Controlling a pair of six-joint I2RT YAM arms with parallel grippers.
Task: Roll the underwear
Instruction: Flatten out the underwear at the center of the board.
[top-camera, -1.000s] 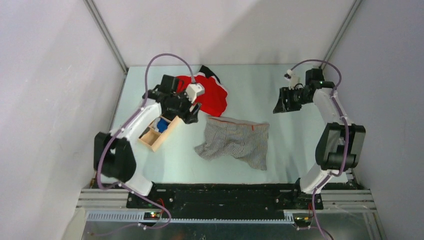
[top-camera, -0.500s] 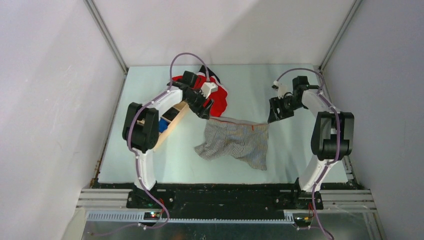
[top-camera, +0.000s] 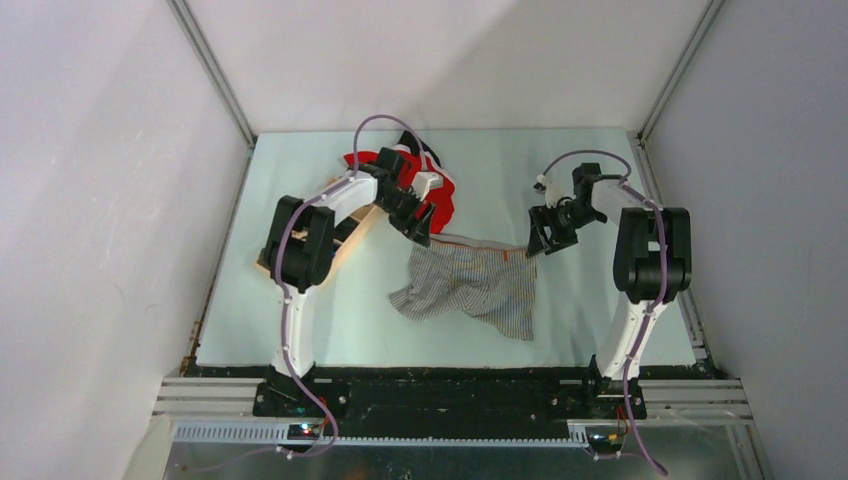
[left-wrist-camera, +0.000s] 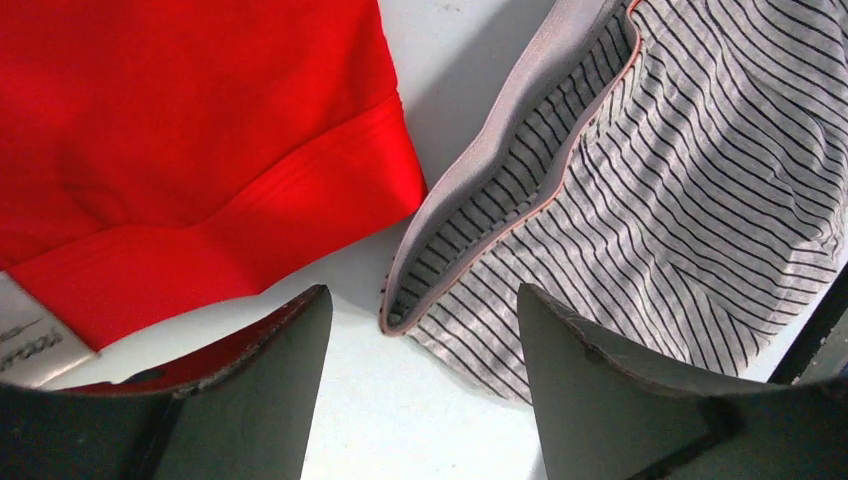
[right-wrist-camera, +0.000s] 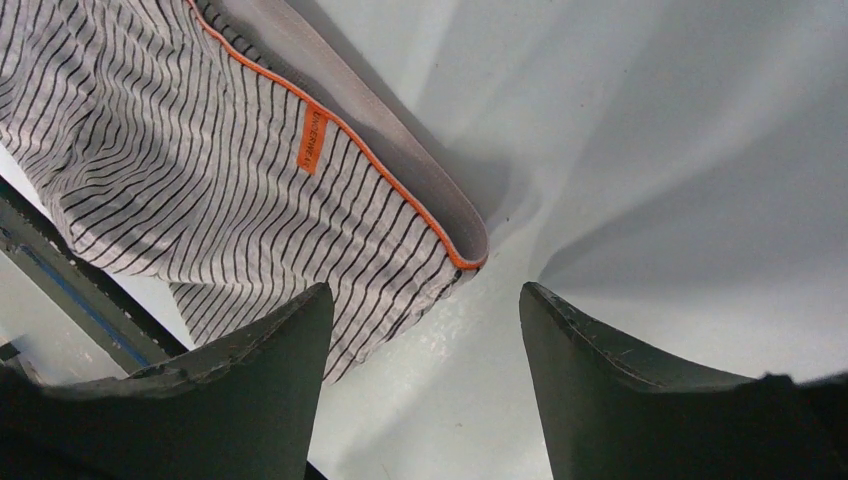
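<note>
The underwear's orange-edged waistband corner (top-camera: 527, 251) (right-wrist-camera: 472, 255) has bare table and room for a finger on its outer side, so I will next lower my right gripper over it and close.
The underwear (top-camera: 470, 283), grey-and-white striped with an orange-edged waistband, lies flat in the middle of the table. My left gripper (top-camera: 420, 232) hovers open over its far-left waistband corner (left-wrist-camera: 400, 315), which shows between the fingers with bare table under it. My right gripper (top-camera: 538, 245) hovers open at the far-right waistband corner (right-wrist-camera: 470, 255). The striped cloth (right-wrist-camera: 200, 170) spreads to the left of that corner. Neither gripper holds anything.
A red garment (top-camera: 440, 195) with dark trim lies just behind the left gripper, close to the waistband (left-wrist-camera: 200, 150). A wooden box (top-camera: 345, 235) sits under the left arm. Enclosure walls stand left, right and behind.
Both arms have moved inward, the right one also toward the front, bringing the grippers down to the two waistband corners. The left gripper's fingers have spread wider. The underwear has not moved.
</note>
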